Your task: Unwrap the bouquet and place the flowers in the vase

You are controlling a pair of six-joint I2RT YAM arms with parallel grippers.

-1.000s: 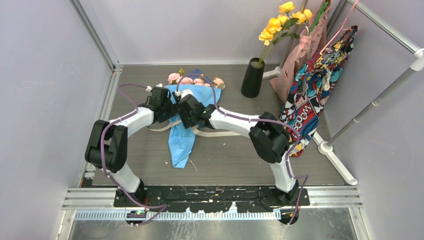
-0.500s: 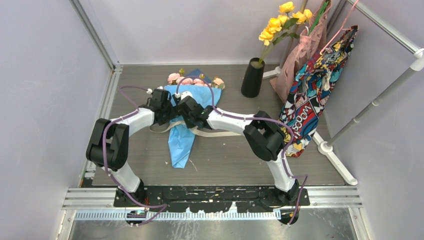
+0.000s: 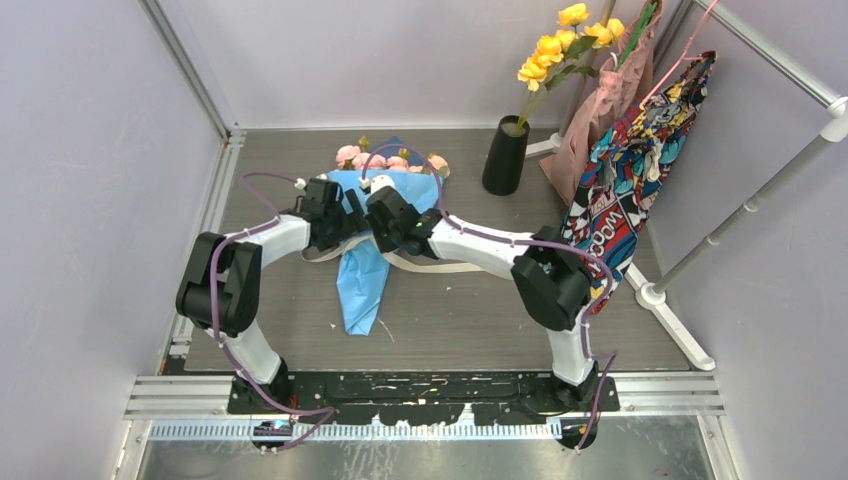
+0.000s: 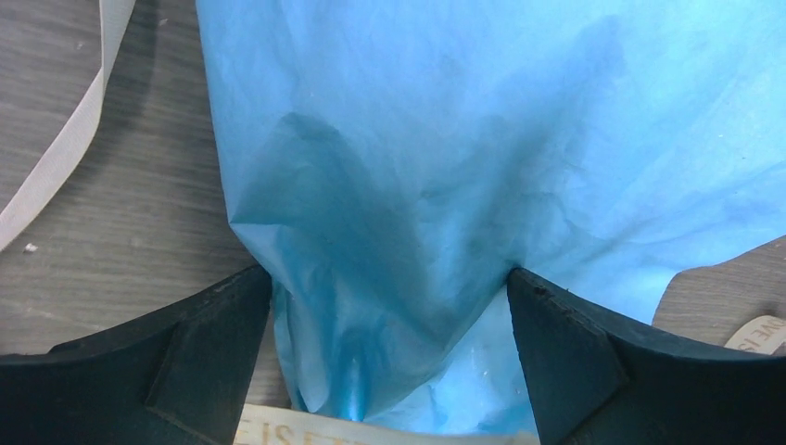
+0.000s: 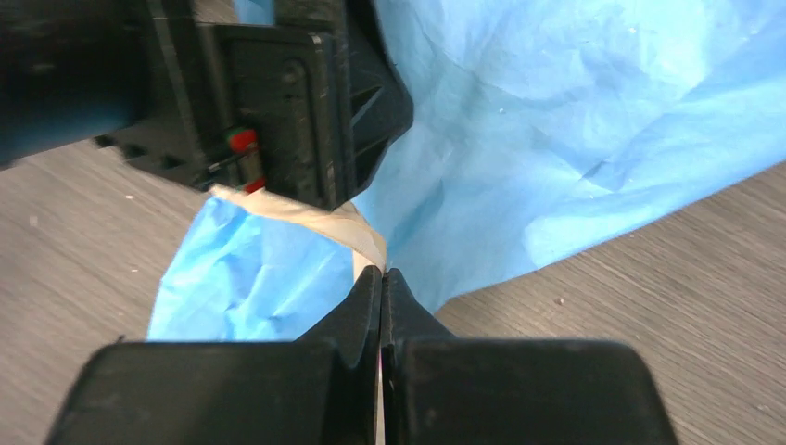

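Note:
My right gripper should next move up and across, then release over the bare tabletop to its right in the top view. The ribbon is still around the paper.
The bouquet lies on the table as a cone of blue paper [image 3: 362, 278], with the pale pink flowers [image 3: 390, 160] at its far end. My left gripper [image 4: 389, 306] is open, and its fingers [image 4: 139, 362] straddle the paper's [image 4: 445, 158] narrow part. My right gripper [image 5: 382, 273] is shut on the cream ribbon [image 5: 357, 227], pinching it at the fingertips right beside the left gripper [image 5: 278, 93]. In the top view the two grippers, left [image 3: 347, 215] and right [image 3: 370, 222], meet over the paper. The black vase [image 3: 505, 155] stands at the back right.
Yellow flowers [image 3: 560, 45] stand in the vase. Loose ribbon loops [image 3: 425, 266] trail on the table to the right of the cone. A rack [image 3: 690, 250] with a patterned bag [image 3: 620, 190] and a pink bag [image 3: 600, 110] stands at the right. Walls enclose the sides.
My right gripper has closed from half open onto the ribbon and has shifted slightly away from the arm bases. The left gripper stays open around the paper.

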